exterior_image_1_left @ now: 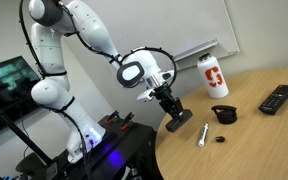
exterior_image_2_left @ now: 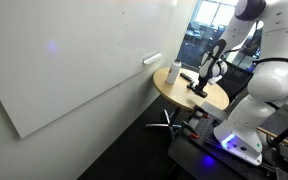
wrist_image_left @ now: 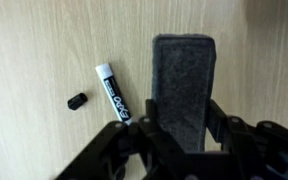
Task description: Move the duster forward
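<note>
I will next open my gripper at about this height above the table, beside the white marker, and release the duster (exterior_image_1_left: 177,123) onto the wood.
The duster (wrist_image_left: 182,85) is a dark grey felt-faced oblong block, seen on its long broad face in the wrist view, lying between my gripper's fingers. My gripper (wrist_image_left: 181,125) is shut on its sides. In an exterior view the gripper (exterior_image_1_left: 174,118) stands at the near left edge of the round wooden table (exterior_image_1_left: 254,150), with the duster (exterior_image_1_left: 177,123) a dark block at its tips, at or just above the table. In an exterior view from farther off, the gripper (exterior_image_2_left: 198,88) is small above the table (exterior_image_2_left: 189,98).
A white marker (wrist_image_left: 113,92) (exterior_image_1_left: 203,134) and its black cap (wrist_image_left: 76,101) (exterior_image_1_left: 221,139) lie beside the duster. A squat black lump (exterior_image_1_left: 224,113), a black remote (exterior_image_1_left: 278,98) and a white bottle (exterior_image_1_left: 213,76) stand farther off. A whiteboard (exterior_image_2_left: 64,60) hangs behind.
</note>
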Motion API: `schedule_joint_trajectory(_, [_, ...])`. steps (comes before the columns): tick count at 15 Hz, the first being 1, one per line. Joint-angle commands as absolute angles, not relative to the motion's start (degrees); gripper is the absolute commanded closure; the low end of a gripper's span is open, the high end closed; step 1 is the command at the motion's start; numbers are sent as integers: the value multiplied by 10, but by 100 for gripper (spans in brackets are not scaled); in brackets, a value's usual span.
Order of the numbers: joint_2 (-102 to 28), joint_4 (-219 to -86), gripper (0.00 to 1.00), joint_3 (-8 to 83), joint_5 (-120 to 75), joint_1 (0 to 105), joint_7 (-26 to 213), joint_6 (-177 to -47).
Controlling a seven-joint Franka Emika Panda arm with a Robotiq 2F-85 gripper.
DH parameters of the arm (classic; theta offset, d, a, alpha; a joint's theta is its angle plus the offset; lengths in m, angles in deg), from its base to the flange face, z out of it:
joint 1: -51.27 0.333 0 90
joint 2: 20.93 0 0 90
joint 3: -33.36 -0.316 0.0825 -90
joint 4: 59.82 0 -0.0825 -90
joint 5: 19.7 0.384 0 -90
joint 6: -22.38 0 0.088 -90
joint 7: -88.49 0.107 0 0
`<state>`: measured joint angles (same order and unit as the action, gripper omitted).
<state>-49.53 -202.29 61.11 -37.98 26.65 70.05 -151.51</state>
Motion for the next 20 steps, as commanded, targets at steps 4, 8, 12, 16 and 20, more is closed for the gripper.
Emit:
schedule_joint_trajectory(4, [-561,-2000,23,666,-407,317,696,-1527])
schedule_joint_trajectory(8, [-562,-2004,1,671,-407,322,695,-1529])
schedule_joint_trajectory(12, [-510,-2030,0,650,-400,300,685,-1527])
schedule_joint_trajectory(16, [-449,-2061,0,653,-401,299,685,-1532])
schedule_joint_trajectory(20, [-376,-2089,0,645,-397,286,678,-1518])
